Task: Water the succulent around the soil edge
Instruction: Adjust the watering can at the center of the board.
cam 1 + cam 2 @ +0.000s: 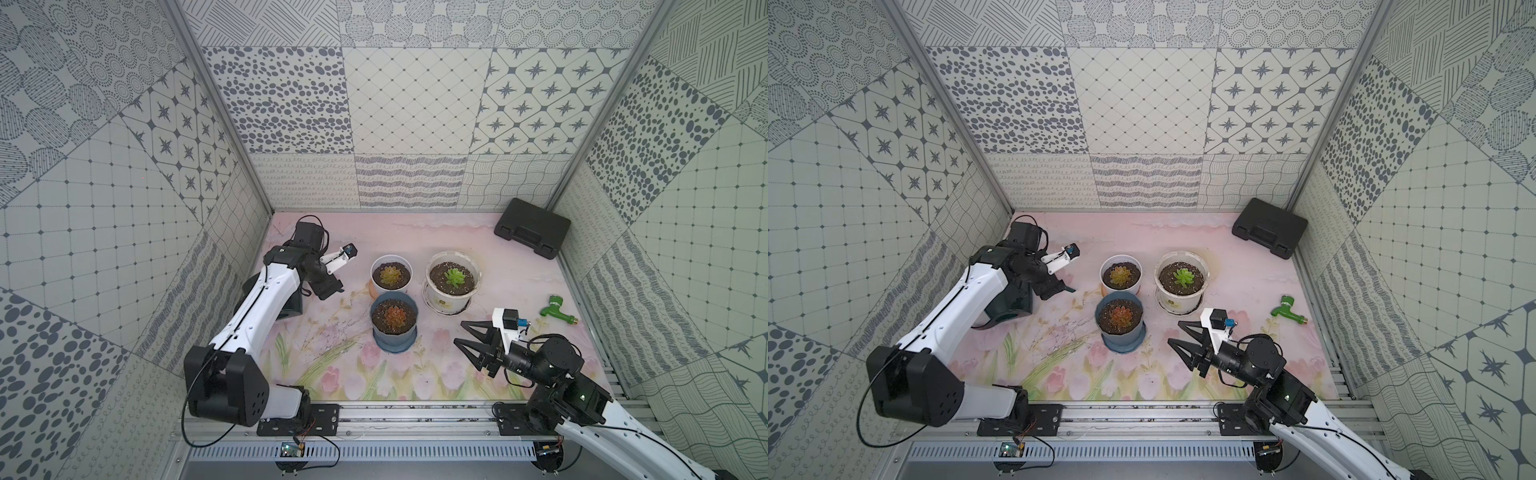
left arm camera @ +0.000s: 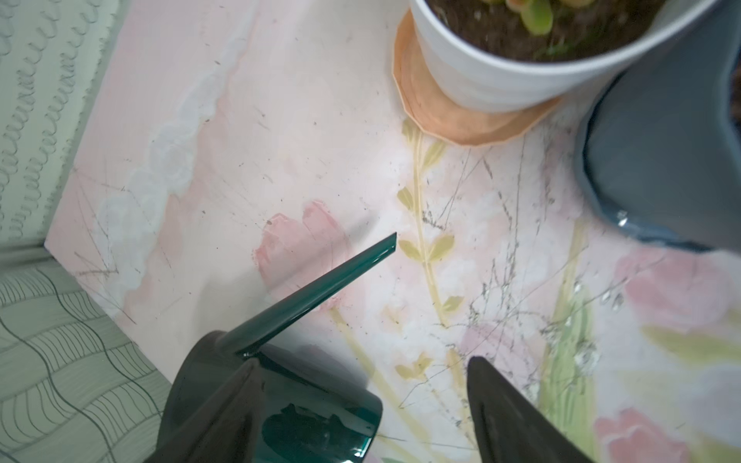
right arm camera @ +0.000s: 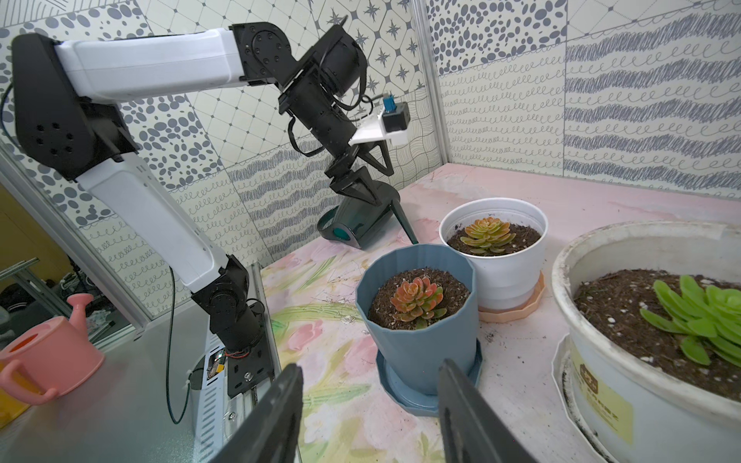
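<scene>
The can's slender spout fits between my gripper's open fingers, so next I should lower my left gripper around it with a turn and close.
Three potted succulents stand mid-table: an orange-green one in a white pot, a red-orange one in a blue-grey pot and a green one in a large white pot. A dark green watering can lies tipped over on the mat at the left, its spout pointing toward the white pot. My left gripper is open just above the can; one finger overlaps its body and the other stands clear of it. My right gripper hangs open and empty at the front right, facing the blue-grey pot.
A black case lies in the back right corner. A green plastic tap lies by the right wall. The white pot sits on an orange saucer. A pink watering can stands outside the cell, beyond the left arm's base.
</scene>
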Action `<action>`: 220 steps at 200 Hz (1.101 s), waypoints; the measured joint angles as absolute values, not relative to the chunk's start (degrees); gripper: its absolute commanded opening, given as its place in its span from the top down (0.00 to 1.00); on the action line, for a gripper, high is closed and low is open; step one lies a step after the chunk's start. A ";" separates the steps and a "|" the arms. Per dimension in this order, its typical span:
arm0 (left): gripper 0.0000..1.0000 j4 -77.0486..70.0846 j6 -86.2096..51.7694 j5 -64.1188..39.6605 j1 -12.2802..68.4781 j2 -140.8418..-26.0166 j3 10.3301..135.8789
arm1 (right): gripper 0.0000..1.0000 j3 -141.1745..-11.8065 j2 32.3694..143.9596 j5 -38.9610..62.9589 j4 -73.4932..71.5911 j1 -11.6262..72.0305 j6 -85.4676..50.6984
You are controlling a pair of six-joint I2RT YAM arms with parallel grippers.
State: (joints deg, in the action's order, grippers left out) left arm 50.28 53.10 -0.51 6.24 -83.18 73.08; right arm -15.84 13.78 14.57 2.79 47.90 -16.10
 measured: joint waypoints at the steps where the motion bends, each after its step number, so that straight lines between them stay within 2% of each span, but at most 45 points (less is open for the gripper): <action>1: 0.18 50.37 53.71 -0.36 6.22 -83.50 73.17 | 0.44 -15.84 13.78 14.57 2.79 47.90 -16.10; 51: 0.21 50.61 73.69 3.31 3.11 -98.54 79.09 | 0.42 -14.66 13.74 15.46 1.72 47.90 -15.94; 123: 0.25 48.21 88.05 7.18 -0.86 -119.24 92.27 | 0.39 -10.13 13.78 24.18 -7.70 47.90 -15.44; 132: 0.30 47.72 89.06 7.46 -1.17 -121.08 93.69 | 0.39 -9.78 13.89 25.02 -8.56 47.90 -15.22; 139: 0.39 47.42 89.71 7.75 -1.43 -122.30 94.63 | 0.39 -9.65 14.11 25.41 -9.10 47.90 -14.98; 155: 0.73 47.13 91.09 8.27 -1.98 -124.60 96.16 | 0.39 -9.61 14.96 26.15 -10.48 47.90 -14.61; 165: 0.99 47.31 91.72 8.64 -2.17 -125.40 96.79 | 0.39 -9.61 15.51 26.39 -11.05 47.90 -14.50; 220: 1.00 46.22 93.32 9.15 -2.57 -124.36 96.64 | 0.39 -9.61 16.80 27.38 -12.36 47.90 -14.52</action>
State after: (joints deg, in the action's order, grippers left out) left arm 46.22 93.32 9.15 -2.57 -124.36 96.64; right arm -9.61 16.80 27.38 -12.36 47.90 -14.52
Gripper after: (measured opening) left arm 0.216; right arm 0.607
